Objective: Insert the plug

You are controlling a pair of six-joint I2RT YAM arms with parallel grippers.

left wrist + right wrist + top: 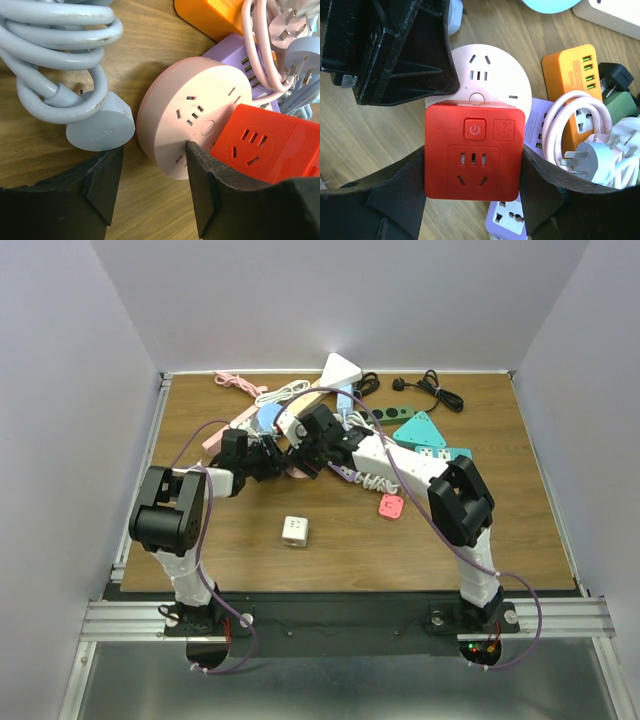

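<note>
The red cube will move back and to the right in the top view with my right gripper, still on the round pink power strip, which will move along with it before its release.
My right gripper is shut on a red cube socket adapter and holds it by its two sides. The cube sits over the near edge of a round pink socket disc on the wooden table. In the left wrist view the red cube sits against the pink disc. My left gripper is open. Its right finger rests at the disc's rim and its left finger is beside a light blue plug. In the top view both grippers meet mid-table.
A coiled light blue cable lies left of the disc. An orange power strip, a purple strip and a pink cable with a plug crowd the right. A white cube and a small red adapter lie nearer the front.
</note>
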